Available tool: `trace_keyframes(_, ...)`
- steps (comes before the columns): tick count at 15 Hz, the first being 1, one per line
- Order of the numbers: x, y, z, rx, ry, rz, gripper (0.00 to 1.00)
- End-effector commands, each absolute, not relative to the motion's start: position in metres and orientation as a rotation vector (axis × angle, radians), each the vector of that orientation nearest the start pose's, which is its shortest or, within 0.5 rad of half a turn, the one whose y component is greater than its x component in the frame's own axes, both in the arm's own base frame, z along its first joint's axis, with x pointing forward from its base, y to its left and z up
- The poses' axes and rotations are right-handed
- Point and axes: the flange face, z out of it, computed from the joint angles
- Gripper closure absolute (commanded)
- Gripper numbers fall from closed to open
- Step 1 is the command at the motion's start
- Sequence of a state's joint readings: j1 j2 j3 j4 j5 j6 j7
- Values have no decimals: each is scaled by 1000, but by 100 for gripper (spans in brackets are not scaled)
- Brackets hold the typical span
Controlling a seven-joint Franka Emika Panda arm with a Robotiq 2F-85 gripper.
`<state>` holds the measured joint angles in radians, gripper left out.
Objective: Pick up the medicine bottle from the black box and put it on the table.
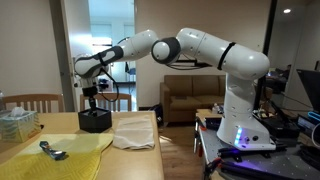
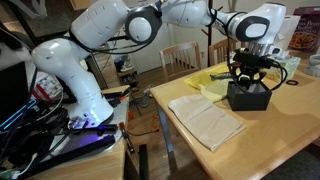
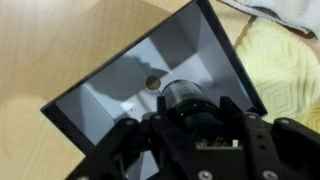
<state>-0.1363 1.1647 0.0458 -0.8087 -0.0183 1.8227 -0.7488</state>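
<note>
The gripper will next rise past the sides of the box, move back over the white towel's edge by the yellow cloth (image 2: 189, 104), go down and let go of the bottle.
A black box (image 1: 95, 122) stands open on the wooden table in both exterior views (image 2: 248, 98). In the wrist view I look down into the box (image 3: 110, 95). The medicine bottle (image 3: 183, 95), pale and silvery with a dark green cap, stands inside it between my fingers. My gripper (image 3: 190, 108) is lowered into the top of the box and its fingers press against both sides of the bottle. From outside, the gripper (image 1: 92, 100) (image 2: 247, 80) reaches down into the top of the box and the bottle is hidden.
A white towel (image 1: 133, 132) (image 2: 205, 120) lies next to the box. A yellow cloth (image 1: 55, 155) (image 3: 285, 60) holds a small dark tool (image 1: 52, 150). A clear plastic container (image 1: 18, 122) stands at the table's far end. A wooden chair (image 2: 180, 55) is behind the table.
</note>
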Motion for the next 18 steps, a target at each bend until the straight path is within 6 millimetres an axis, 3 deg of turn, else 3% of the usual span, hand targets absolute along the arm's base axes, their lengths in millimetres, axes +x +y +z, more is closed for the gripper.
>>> trace_keyframes(1, 773, -87, 226, -2902, -983, 223, 70)
trace_keyframes(6, 774, -80, 269, -2943, -980, 167, 70)
trace_keyframes(10, 770, -65, 293, -2966, -950, 145, 70)
trace_keyframes(14, 754, -43, 303, -2983, -931, 198, 70)
trace_keyframes(18, 725, -28, 298, -2978, -920, 293, 70)
